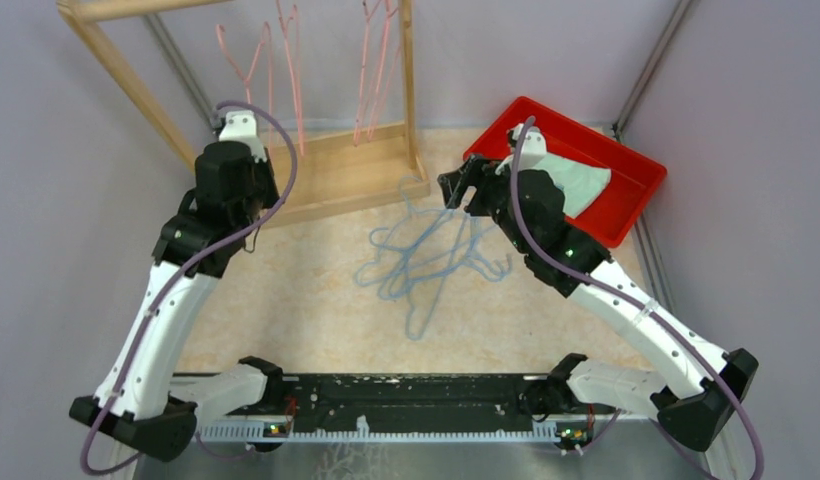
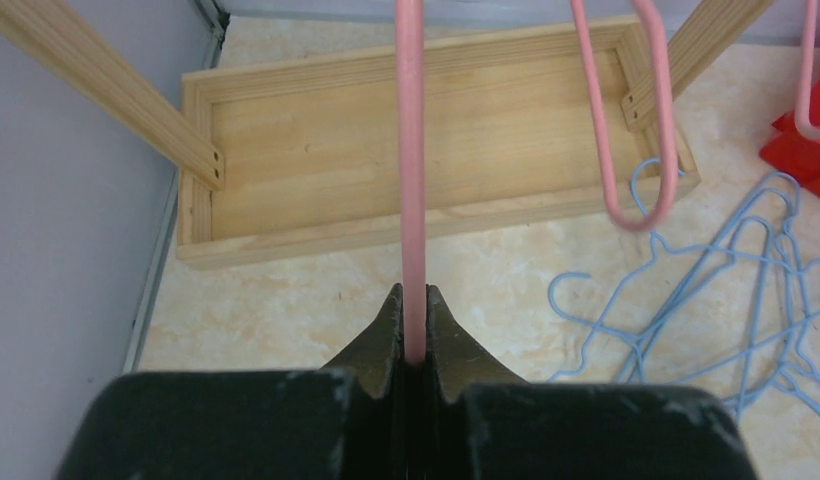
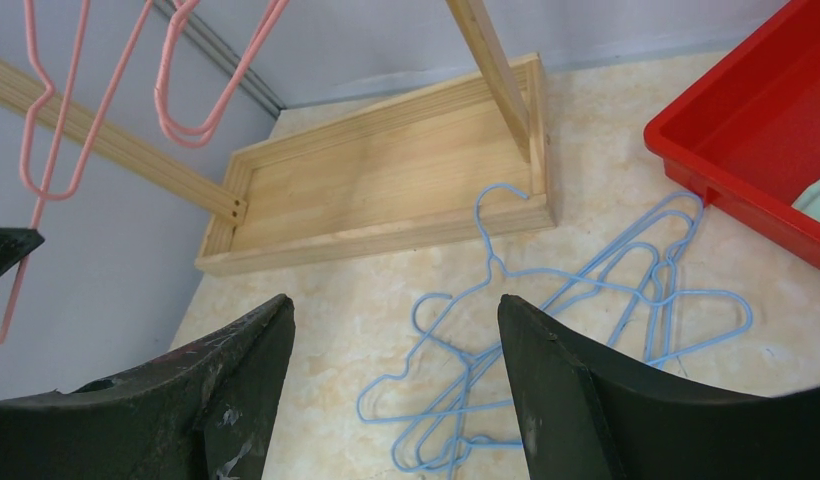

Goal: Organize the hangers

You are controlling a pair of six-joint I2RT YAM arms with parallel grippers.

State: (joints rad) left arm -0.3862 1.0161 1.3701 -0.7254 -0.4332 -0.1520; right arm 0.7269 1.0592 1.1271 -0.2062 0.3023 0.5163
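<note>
The pink hangers (image 1: 377,82) beside the rack's post on the bin side hang to the gripper's right in the top view. My left gripper should next move outward toward them and free its hanger.
My left gripper (image 2: 413,300) is shut on the straight wire of a pink hanger (image 2: 411,150), which runs up out of the left wrist view above the wooden rack's base (image 2: 406,140). More pink hangers (image 1: 371,70) hang from the rack's top rail. A tangled pile of light blue hangers (image 1: 426,255) lies on the table in front of the rack. My right gripper (image 1: 458,190) hovers over the far edge of that pile. Its jaws are open in the right wrist view (image 3: 396,305), with nothing between them and the blue hangers (image 3: 546,330) below.
The wooden rack (image 1: 346,175) stands at the back left, its slanted posts rising toward the wall. A red bin (image 1: 626,165) holding a white cloth (image 1: 576,180) sits at the back right, close behind my right wrist. Grey walls close in both sides.
</note>
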